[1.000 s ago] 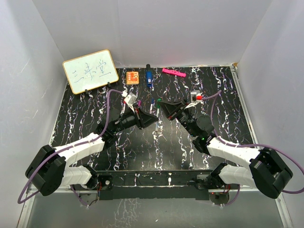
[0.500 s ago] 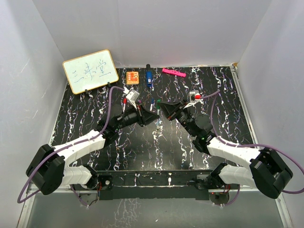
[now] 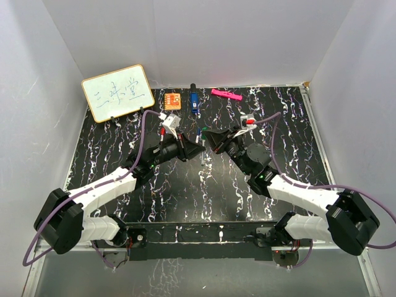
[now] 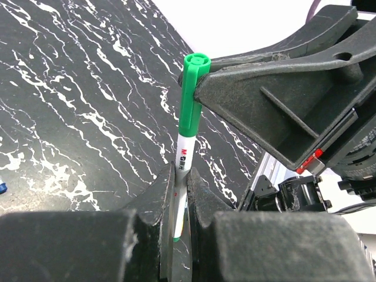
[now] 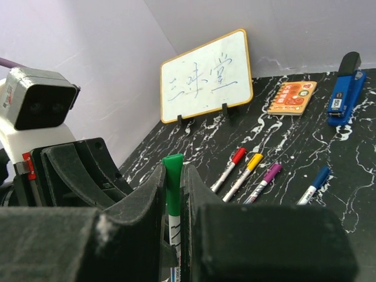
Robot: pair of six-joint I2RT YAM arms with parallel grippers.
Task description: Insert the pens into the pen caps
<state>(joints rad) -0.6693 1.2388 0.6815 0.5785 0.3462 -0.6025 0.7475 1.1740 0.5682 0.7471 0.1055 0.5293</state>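
Observation:
The pen's cap is on, so my left gripper will next turn toward the table, lower to the gap between purple [image 5: 264,179] and blue pens and release it.
A white-barrelled pen [image 4: 183,155] with a green cap [image 4: 191,88] on its end is held between both grippers above the table. My left gripper [image 4: 181,176] is shut on the white barrel. My right gripper [image 5: 173,176] is shut on the green cap [image 5: 173,185], with the barrel [image 5: 174,229] running down between its fingers. In the top view the two grippers meet tip to tip, left [image 3: 198,150] and right [image 3: 208,138]. Capped pens lie on the table beyond: red [image 5: 230,166], yellow [image 5: 245,170], purple [image 5: 264,179] and blue [image 5: 314,182].
A small whiteboard [image 3: 117,93] stands at the back left. An orange notebook [image 3: 172,100], a chunky blue object [image 3: 193,102] and a pink marker [image 3: 226,94] lie along the back edge. White walls enclose the table.
Both grippers have moved a little towards the back of the table, staying tip to tip on the green pen. The right wrist has shifted left.

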